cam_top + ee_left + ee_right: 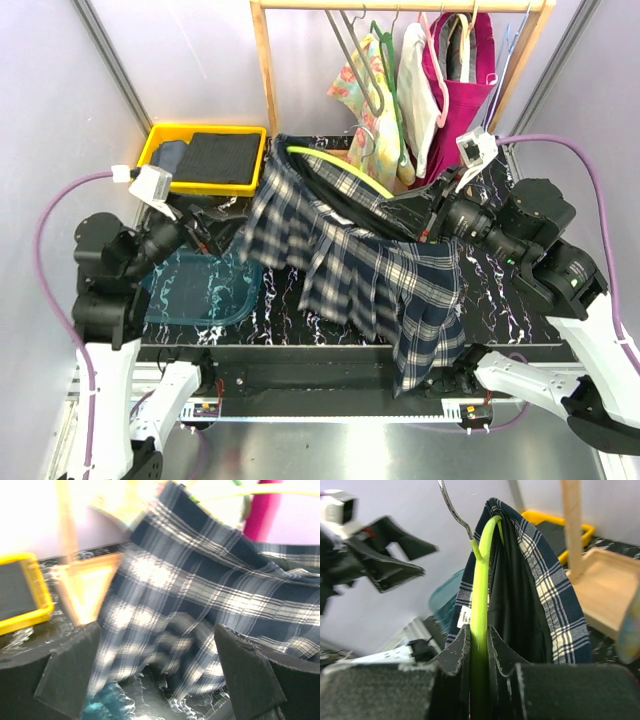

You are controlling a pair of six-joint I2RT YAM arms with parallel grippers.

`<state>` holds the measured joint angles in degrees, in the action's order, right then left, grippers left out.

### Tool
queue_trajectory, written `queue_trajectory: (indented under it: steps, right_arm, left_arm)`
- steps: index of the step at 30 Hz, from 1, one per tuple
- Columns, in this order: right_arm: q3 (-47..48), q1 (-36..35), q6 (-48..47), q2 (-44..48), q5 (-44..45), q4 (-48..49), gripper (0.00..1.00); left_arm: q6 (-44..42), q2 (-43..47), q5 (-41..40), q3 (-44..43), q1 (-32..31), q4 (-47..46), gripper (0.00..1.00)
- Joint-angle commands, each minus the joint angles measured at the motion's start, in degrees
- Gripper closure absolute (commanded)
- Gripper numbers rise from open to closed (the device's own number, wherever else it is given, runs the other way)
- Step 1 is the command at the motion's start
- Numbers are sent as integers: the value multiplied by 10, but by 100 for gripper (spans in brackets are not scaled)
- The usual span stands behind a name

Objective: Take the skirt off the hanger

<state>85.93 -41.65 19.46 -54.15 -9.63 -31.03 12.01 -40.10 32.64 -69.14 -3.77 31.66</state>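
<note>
Plaid cloth hangs just ahead of my left gripper's spread fingers, so my left gripper needs to move outward and in onto the skirt's side below the hanger's end (pixel 266 212) (pixel 135 612).
A navy and white plaid skirt (pixel 380 270) hangs over a yellow-green hanger (pixel 340 165) held above the table, and its hem trails past the front edge. My right gripper (pixel 479 645) is shut on the hanger's green bar (pixel 481 580), with the bar bare just beyond the fingertips and the skirt (pixel 555 590) hanging at its far end. In the top view, that right gripper (pixel 405 207) is at the hanger's right end. My left gripper (pixel 160 675) is open at the skirt's left side. The plaid cloth (pixel 200 580) hangs in front of its spread fingers (pixel 70 675) and nothing is pinched between them.
A yellow bin (pixel 205 132) holding dark cloth sits at the back left. A teal tray (pixel 200 285) lies under my left arm. A wooden rack (pixel 265 60) at the back carries several hangers and garments, and its wooden base (pixel 610 590) lies behind the skirt.
</note>
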Motion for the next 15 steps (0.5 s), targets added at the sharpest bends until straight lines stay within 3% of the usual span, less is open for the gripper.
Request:
queue_trajectory:
  steps: [1,3,8,12,15]
  right_arm:
    - [49,-2,58,10,-76,105,100]
    - [43,-2,69,10,-90,112,100]
    - [36,-3,95,19,-117,138,100]
    - [33,-3,126,26,-135,162,100]
    - [29,-2,142,24,-143,184,100]
  left_arm:
    - [140,-18,243,63,38,-183,2]
    - [244,-28,296,101,54,-294,8]
    - [138,-62,304,74,124,-235,14]
    - [232,-96,429,91,170,-334,16]
    - [220,-111,424,101,169,-333,19]
